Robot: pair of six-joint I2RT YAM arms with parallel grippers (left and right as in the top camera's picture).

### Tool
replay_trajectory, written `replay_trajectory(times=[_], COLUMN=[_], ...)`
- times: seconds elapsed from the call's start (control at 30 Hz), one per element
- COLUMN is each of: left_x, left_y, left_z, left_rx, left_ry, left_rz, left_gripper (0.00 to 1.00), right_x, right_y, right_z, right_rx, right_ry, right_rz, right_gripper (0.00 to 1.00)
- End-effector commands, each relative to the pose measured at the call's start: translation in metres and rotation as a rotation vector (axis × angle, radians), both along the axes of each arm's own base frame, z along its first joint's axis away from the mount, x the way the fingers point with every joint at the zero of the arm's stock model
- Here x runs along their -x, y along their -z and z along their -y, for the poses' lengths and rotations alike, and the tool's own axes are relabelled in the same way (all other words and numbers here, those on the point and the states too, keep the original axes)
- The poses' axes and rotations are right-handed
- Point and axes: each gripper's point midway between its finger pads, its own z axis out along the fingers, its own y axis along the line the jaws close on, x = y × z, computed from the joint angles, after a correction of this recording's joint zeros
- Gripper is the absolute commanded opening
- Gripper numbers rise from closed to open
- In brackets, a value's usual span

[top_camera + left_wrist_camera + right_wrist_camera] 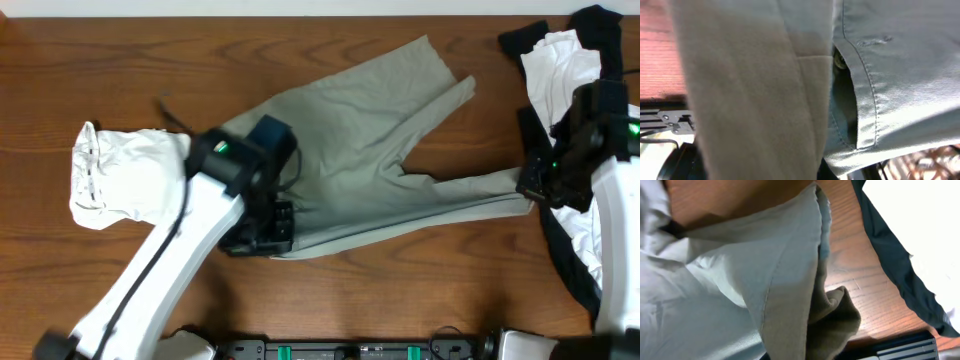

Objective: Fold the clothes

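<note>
My left gripper should next carry the waist edge outward across the trousers [370, 150] and let it go at the far waist corner, so the near side folds over the far side.
Sage-green trousers [370, 150] lie spread across the middle of the wooden table, waist at the left, two legs fanning to the right. My left gripper [262, 228] is shut on the waist edge at the front left; the left wrist view is filled with the green cloth [755, 90] draped over the fingers. My right gripper [537, 188] is shut on the hem of the nearer leg at the right; the right wrist view shows the cloth [790, 280] bunched over the fingers, which are hidden.
A white garment [120, 175] lies crumpled at the left. A pile of white and black clothes [570, 60] sits at the right, under and behind the right arm. The table's bare wood [400, 335] runs well below the trousers.
</note>
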Motion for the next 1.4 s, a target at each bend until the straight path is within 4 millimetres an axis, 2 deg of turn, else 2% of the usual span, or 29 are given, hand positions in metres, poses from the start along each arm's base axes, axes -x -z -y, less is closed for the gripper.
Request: replay_trajectory(times=[0.0, 0.1, 0.2, 0.33, 0.4, 0.57, 0.73, 0.93, 1.17, 1.27, 1.37], left_x=[0.004, 0.007, 0.001, -0.027, -0.040, -0.075, -0.107, -0.134, -0.138, -0.138, -0.145], left_y=[-0.010, -0.015, -0.014, -0.014, -0.016, -0.025, -0.029, -0.010, 0.028, 0.032, 0.028], left_z=[-0.022, -0.024, -0.029, -0.046, -0.050, -0.065, -0.073, -0.079, -0.062, -0.055, -0.052], left_rx=[-0.076, -0.066, -0.098, -0.214, -0.237, -0.302, -0.289, -0.296, -0.259, -0.229, -0.200], left_ry=[-0.044, -0.057, -0.084, -0.197, -0.240, -0.411, -0.507, -0.570, -0.571, -0.611, -0.690], left_rz=[0.077, 0.097, 0.128, 0.262, 0.328, 0.495, 0.589, 0.563, 0.400, 0.368, 0.397], left_gripper=[0.06, 0.06, 0.06, 0.06, 0.06, 0.06, 0.06, 0.06, 0.06, 0.06, 0.06], right_x=[0.009, 0.017, 0.010, -0.027, -0.040, -0.080, -0.118, -0.163, -0.197, -0.208, -0.222], right_y=[-0.012, -0.020, -0.032, -0.047, -0.048, -0.037, -0.022, -0.009, -0.005, -0.005, -0.006], right_z=[0.017, 0.015, 0.016, -0.001, -0.007, -0.025, -0.040, -0.062, -0.072, -0.073, -0.073], right_rx=[0.092, 0.094, 0.110, 0.080, 0.078, 0.080, 0.078, 0.083, 0.094, 0.099, 0.105], right_ry=[0.032, 0.040, 0.024, -0.123, -0.156, -0.239, -0.285, -0.344, -0.362, -0.361, -0.360], right_rz=[0.024, 0.041, 0.122, 0.294, 0.330, 0.377, 0.421, 0.504, 0.594, 0.630, 0.673], right_gripper=[0.01, 0.01, 0.01, 0.01, 0.01, 0.01, 0.01, 0.01, 0.01, 0.01, 0.01])
